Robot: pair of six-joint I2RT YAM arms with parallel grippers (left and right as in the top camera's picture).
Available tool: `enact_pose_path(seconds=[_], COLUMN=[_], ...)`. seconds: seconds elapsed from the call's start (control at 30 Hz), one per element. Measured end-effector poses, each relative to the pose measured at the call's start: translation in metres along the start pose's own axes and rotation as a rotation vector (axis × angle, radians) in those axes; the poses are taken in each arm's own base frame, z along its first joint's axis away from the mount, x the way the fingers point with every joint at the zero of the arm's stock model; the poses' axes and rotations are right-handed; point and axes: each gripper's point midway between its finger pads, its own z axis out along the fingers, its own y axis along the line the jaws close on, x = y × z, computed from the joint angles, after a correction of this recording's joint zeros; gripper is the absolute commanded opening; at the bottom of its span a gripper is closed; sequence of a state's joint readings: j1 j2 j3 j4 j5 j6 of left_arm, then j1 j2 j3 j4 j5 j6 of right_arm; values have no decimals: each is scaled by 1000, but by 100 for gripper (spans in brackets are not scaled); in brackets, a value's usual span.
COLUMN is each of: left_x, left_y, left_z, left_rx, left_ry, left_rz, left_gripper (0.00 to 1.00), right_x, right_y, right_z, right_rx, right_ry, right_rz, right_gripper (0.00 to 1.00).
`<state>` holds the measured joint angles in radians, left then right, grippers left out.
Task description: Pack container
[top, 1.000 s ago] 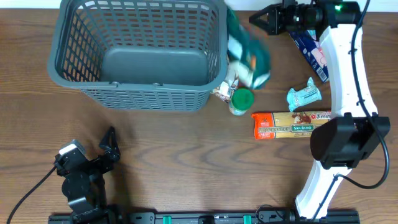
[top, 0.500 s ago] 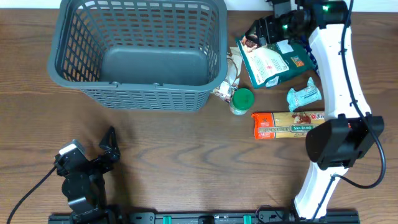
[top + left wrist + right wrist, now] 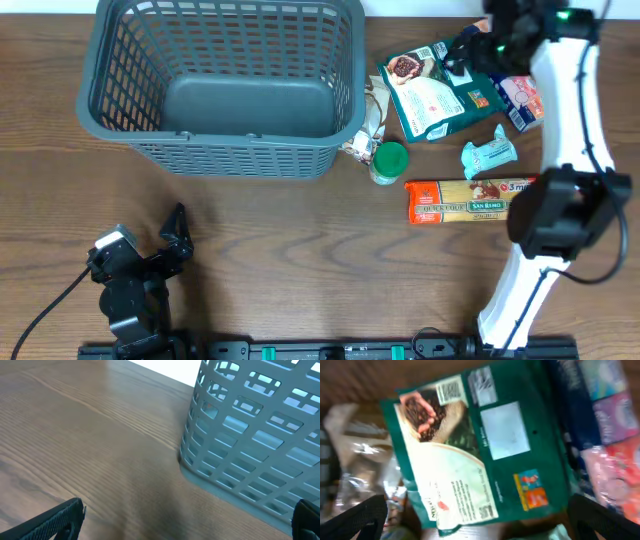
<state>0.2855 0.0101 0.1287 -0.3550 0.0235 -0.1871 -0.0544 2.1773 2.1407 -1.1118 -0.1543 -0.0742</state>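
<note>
Next, the right gripper moves toward the basket and goes down to the green coffee bag's edge [image 3: 395, 104] [image 3: 405, 465] beside the clear packet.
The container [image 3: 100, 112], a large dark grey lattice basket, stands at the back left with nothing showing inside; its lattice wall [image 3: 250, 435] fills the right of the left wrist view. A green coffee bag [image 3: 430, 95] lies flat on the table just right of it. My right gripper [image 3: 465, 55] hovers open over the bag's far right corner. In the right wrist view the bag [image 3: 480, 445] lies below, between the spread fingers of that gripper [image 3: 480, 530], and is not held. My left gripper [image 3: 180, 238] rests open near the front left, holding nothing [image 3: 180, 530].
Right of the basket lie a crinkled clear packet [image 3: 372, 110], a green-lidded jar [image 3: 388, 160], a teal wrapped packet [image 3: 488, 155], an orange pasta box [image 3: 465, 200] and a blue and pink package [image 3: 520, 100]. Bare wooden table lies in front of the basket.
The right gripper opened and the green bag dropped onto the table beside the basket. The right gripper then shifted right. The left arm stayed still.
</note>
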Motion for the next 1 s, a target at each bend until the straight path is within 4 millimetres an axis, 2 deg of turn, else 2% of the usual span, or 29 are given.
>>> enact_pose_path(seconds=[0.2, 0.37, 0.47, 0.7, 0.8, 0.9, 1.0], left_x=[0, 0, 0, 0, 0, 0, 0], left_y=[0, 0, 0, 0, 0, 0, 0], left_z=[0, 0, 0, 0, 0, 0, 0], left_rx=[0, 0, 0, 0, 0, 0, 0], left_ry=[0, 0, 0, 0, 0, 0, 0], left_rz=[0, 0, 0, 0, 0, 0, 0], left_gripper=[99, 99, 99, 99, 99, 99, 99], right_x=[11, 24, 27, 32, 41, 54, 56], right_y=[24, 24, 24, 42, 34, 16, 8], right_z=[43, 74, 88, 101, 111, 122, 118], right_rx=[97, 217, 309, 403, 462, 557, 627], right_ry=[77, 139, 148, 159, 199, 253, 266], right_rz=[-91, -129, -157, -232, -244, -256, -259], right_gripper=[99, 99, 99, 99, 99, 99, 99])
